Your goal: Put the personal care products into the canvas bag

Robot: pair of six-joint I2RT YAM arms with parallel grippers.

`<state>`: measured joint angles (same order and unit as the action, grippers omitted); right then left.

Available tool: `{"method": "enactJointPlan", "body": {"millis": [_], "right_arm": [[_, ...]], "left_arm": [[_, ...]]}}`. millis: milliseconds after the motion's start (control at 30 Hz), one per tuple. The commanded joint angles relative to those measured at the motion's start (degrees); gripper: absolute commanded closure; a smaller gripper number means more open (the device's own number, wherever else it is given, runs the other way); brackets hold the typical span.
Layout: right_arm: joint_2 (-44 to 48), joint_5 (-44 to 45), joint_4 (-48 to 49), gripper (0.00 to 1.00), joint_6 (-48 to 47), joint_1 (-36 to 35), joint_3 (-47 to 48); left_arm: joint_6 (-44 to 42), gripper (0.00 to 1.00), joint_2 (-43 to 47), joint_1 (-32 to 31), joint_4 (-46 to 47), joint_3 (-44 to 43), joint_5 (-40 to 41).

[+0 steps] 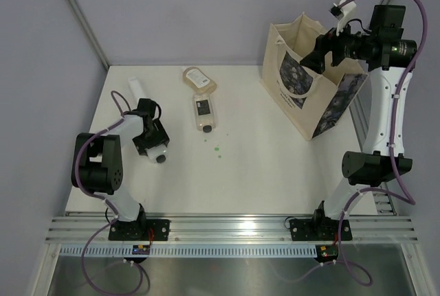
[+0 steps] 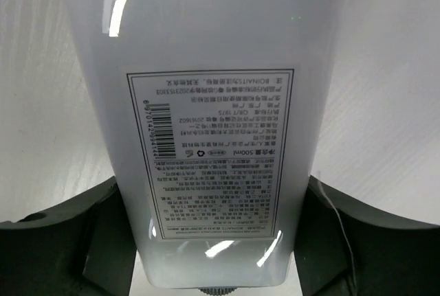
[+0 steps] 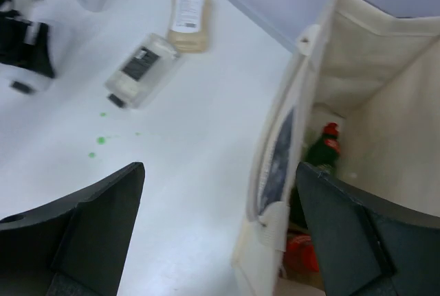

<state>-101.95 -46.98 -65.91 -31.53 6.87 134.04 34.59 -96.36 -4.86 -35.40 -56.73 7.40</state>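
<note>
The robot will move its right gripper next from the bag's rim to the capless end of the bottle in its left gripper.
My left gripper [image 1: 152, 146] is shut on a clear black-capped bottle [image 1: 158, 155] low at the table's left. In the left wrist view the bottle [image 2: 213, 104] fills the gap between the dark fingers [image 2: 75, 241], label facing the camera. A white tube [image 1: 137, 88], a beige pouch [image 1: 198, 78] and a second clear black-capped bottle [image 1: 203, 112] lie on the table. The canvas bag [image 1: 302, 83] stands upright at the back right. My right gripper [image 1: 322, 54] is open and empty above its rim. Inside the bag [image 3: 385, 69] a green red-capped bottle [image 3: 322, 150] and a red item [image 3: 302, 251] show.
Small green spots [image 1: 218, 148] mark the white table near the middle. Grey walls close in the back and both sides. The arm bases stand on a metal rail [image 1: 227, 227] at the near edge.
</note>
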Motion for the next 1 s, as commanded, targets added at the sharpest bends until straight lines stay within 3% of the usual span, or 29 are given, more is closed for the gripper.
{"method": "enactJointPlan", "body": {"millis": [0, 100, 167, 233, 367, 433, 567, 700, 967], "right_arm": [[3.2, -16.1, 0.8, 0.00, 7.7, -1.5, -5.8], [6.0, -19.8, 5.6, 0.03, 16.9, -5.1, -18.3], [8.0, -17.7, 11.3, 0.05, 21.8, -12.2, -29.7], [11.9, -10.3, 18.7, 0.05, 28.4, -18.8, -41.6], [18.2, 2.5, 47.6, 0.00, 54.0, -26.5, -59.7], [20.5, 7.6, 55.0, 0.00, 60.1, -29.1, -65.8], [17.8, 7.5, 60.8, 0.01, 66.5, -33.7, -65.7], [14.7, 11.0, 60.6, 0.00, 75.6, -35.3, -62.9], [7.4, 27.2, 45.2, 0.00, 76.3, -43.9, -50.1]], "left_arm": [[-4.0, 0.89, 4.1, 0.1, 7.1, 2.6, -11.2], [-7.5, 1.00, 11.4, 0.1, 15.4, 7.1, -24.8], [-7.7, 1.00, 15.7, 0.1, 22.8, 9.9, -30.9], [-6.6, 1.00, 20.8, 0.1, 29.7, 13.2, -39.4], [2.6, 1.00, 26.1, -0.1, 45.5, 18.7, -59.0], [7.5, 1.00, 27.9, -1.0, 56.5, 22.0, -63.0], [19.2, 1.00, 30.2, -3.2, 71.2, 25.9, -68.2], [12.8, 1.00, 33.2, -6.5, 60.7, 24.9, -64.8], [12.6, 1.00, 34.0, -10.2, 60.2, 24.1, -61.2]]}}
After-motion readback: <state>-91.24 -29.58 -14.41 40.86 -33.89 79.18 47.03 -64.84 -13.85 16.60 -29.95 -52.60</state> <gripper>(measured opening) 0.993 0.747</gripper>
